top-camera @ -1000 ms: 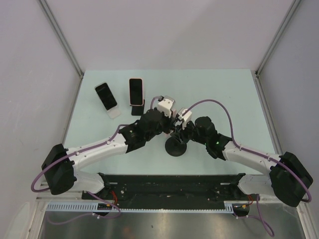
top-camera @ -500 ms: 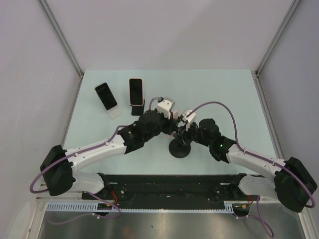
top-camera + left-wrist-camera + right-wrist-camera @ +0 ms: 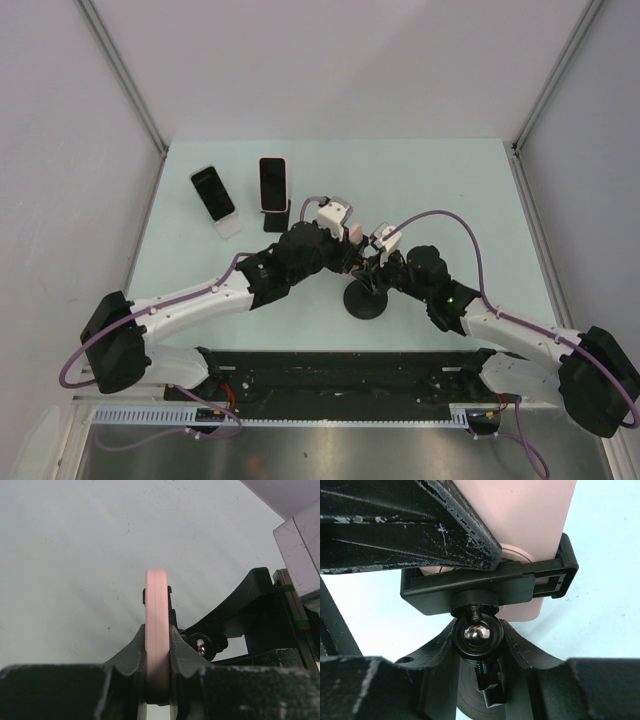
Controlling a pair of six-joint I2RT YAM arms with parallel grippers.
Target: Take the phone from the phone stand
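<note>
I need to carry the stand outward and to the right in the top view with my right gripper, to the far corner of the table. I will release it there because that spot is empty.
A pink phone [image 3: 156, 610] stands edge-on between my left gripper's [image 3: 158, 632] jaws, which are shut on it. In the right wrist view the phone's pink back [image 3: 535, 520] still sits in the black clamp [image 3: 490, 587] of the phone stand. My right gripper [image 3: 476, 632] is shut on the stand's ball joint [image 3: 476, 634] just below the clamp. In the top view both grippers meet mid-table, the left [image 3: 345, 243] and the right [image 3: 378, 265], above the stand's round black base [image 3: 365, 302].
A black phone on a white stand [image 3: 212, 192] and a pink-edged phone on a black stand [image 3: 273, 183] stand at the back left. My left gripper's finger [image 3: 420, 525] crosses the top of the right wrist view.
The right arm and the stand's base have shifted slightly right and toward the near edge. The left gripper has stayed almost still, holding the phone.
</note>
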